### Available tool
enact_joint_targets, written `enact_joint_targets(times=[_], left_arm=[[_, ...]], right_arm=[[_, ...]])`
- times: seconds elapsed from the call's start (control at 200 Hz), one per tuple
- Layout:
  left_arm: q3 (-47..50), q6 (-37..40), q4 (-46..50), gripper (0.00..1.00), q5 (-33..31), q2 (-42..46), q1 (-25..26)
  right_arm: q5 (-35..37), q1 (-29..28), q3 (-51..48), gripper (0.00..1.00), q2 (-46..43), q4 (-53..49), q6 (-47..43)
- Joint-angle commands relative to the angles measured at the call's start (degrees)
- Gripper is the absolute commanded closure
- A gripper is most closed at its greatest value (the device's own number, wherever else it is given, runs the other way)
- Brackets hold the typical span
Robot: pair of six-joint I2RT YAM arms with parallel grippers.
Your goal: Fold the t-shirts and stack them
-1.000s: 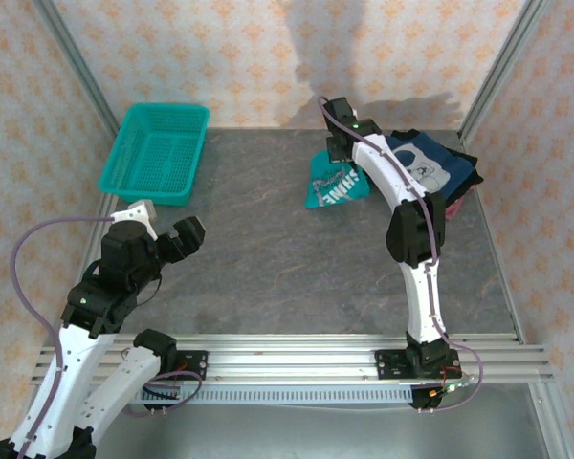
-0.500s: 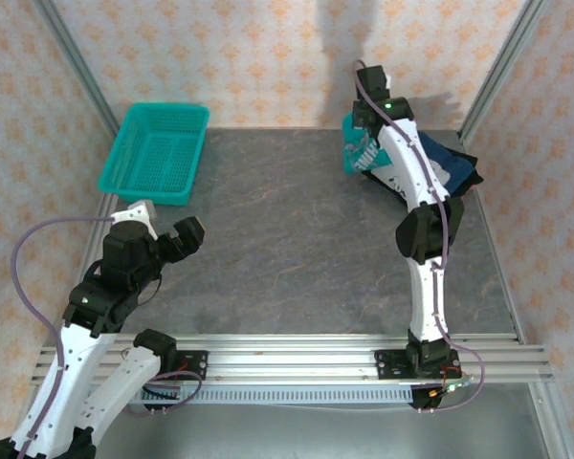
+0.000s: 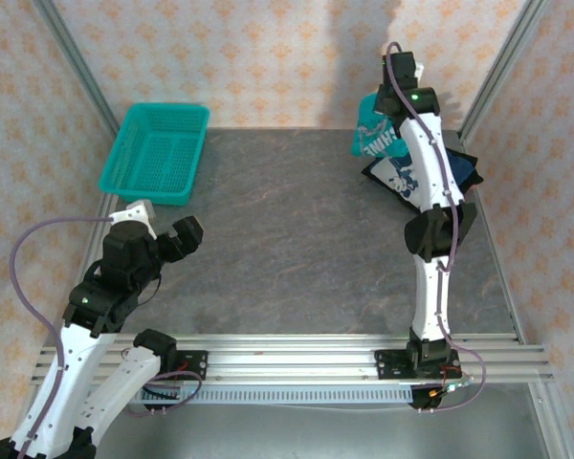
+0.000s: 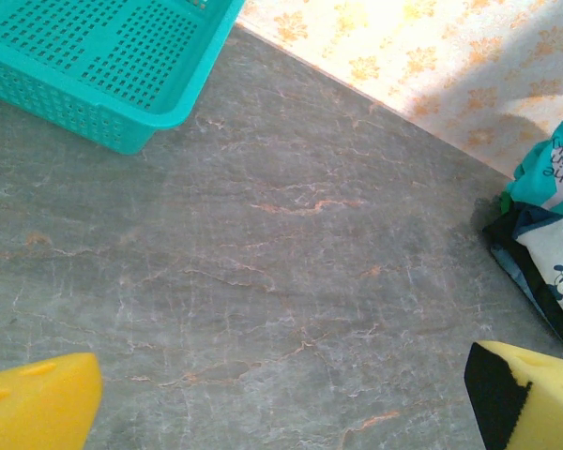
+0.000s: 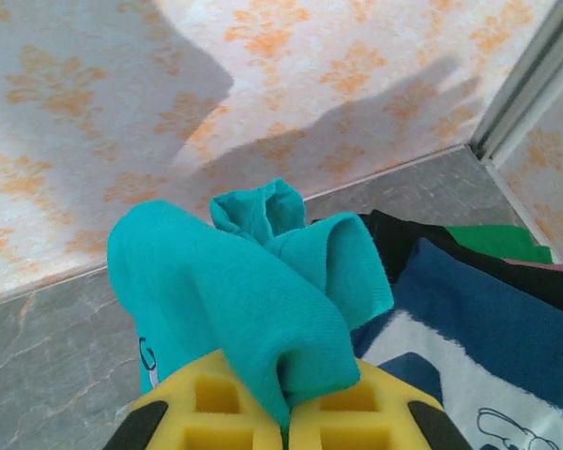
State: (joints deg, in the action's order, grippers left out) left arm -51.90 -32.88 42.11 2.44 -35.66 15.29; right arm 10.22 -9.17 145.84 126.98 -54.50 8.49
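Observation:
The navy t-shirt (image 5: 497,314) is below my right gripper, back toward my base. I should next move my right gripper back and down and release the lifted teal t-shirt on top of it.
My right gripper (image 5: 286,422) is shut on the teal t-shirt (image 5: 244,291), its cloth pinched between the yellow pads. In the top view the teal t-shirt (image 3: 378,134) hangs lifted at the far right by the back wall, white print showing, with the right gripper (image 3: 394,96) above it. Under and beside it lies the navy t-shirt (image 3: 440,172) with white cartoon print, which is also in the right wrist view (image 5: 488,347) and the left wrist view (image 4: 554,267). My left gripper (image 3: 177,239) hovers open over the near left of the table, nothing between its fingers (image 4: 38,403).
A teal plastic mesh basket (image 3: 155,153) stands at the far left of the grey table (image 3: 277,239). Black and green cloth (image 5: 493,242) lies behind the navy shirt. Patterned walls and metal corner posts (image 3: 493,67) enclose the table.
My right gripper has lifted the teal t-shirt off the table and carried it rightward and back, over the navy shirt. The left arm has stayed still.

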Motion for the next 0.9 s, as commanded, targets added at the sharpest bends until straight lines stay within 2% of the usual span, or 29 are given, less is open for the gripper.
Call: enact_joint_targets(times=[0.0, 0.4, 0.595, 0.896], left_arm=[[0.8, 1.1, -1.5, 0.00, -1.9, 0.2, 0.1], [0.1, 1.7, -0.1, 0.00, -2.3, -0.4, 0.1], [-0.6, 1.9, 1.0, 0.00, -2.3, -1.2, 0.1], [-1.3, 1.9, 3.6, 0.00, -2.6, -1.5, 0.1]], right_arm=[[-0.6, 2.8, -5.2, 1.00, -5.3, 0.2, 3.7], [-2.8, 12.3, -34.2, 1.00, -17.8, 11.1, 8.5], [-4.3, 15.3, -41.6, 1.00, -19.7, 14.5, 8.7], [-6.9, 20.8, -46.4, 1.00, -18.8, 17.2, 8.9]])
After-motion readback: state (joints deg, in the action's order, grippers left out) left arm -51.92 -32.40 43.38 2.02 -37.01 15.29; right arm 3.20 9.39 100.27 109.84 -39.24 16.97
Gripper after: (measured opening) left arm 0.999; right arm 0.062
